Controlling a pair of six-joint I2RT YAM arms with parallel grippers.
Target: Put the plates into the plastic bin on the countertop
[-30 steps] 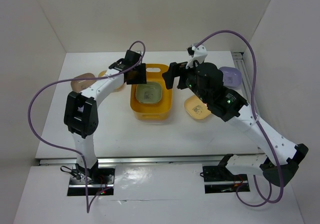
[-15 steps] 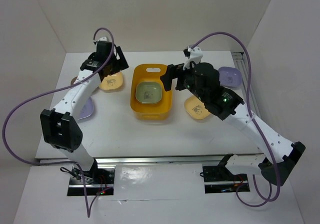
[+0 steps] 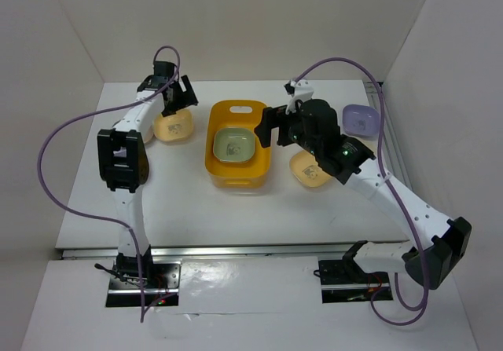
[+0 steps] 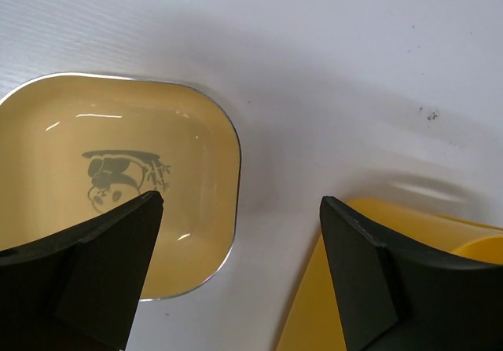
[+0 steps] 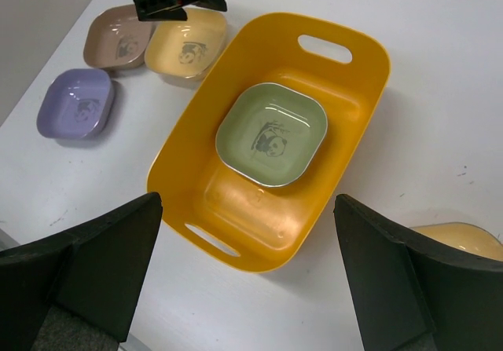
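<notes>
The robot's left gripper will next go down onto the yellow plate's edge by the bin, because its open fingers are already on either side of that edge.
The yellow-orange plastic bin stands mid-countertop and holds a green plate, also seen in the right wrist view. My left gripper is open and empty, just above the right edge of a yellow plate, with the bin's rim to its right. My right gripper is open and empty, high over the bin's right side. A taupe plate and a lavender plate lie left of the bin. Another yellow plate and a lavender plate lie to its right.
White walls close in the countertop at the back and both sides. A metal rail runs along the near edge. My left arm's elbow hangs over the left plates. Purple cables loop above both arms.
My left gripper has swung from the bin's left rim out to the left and now sits over the yellow plate. My right gripper has shifted slightly. The green plate stays in the bin.
</notes>
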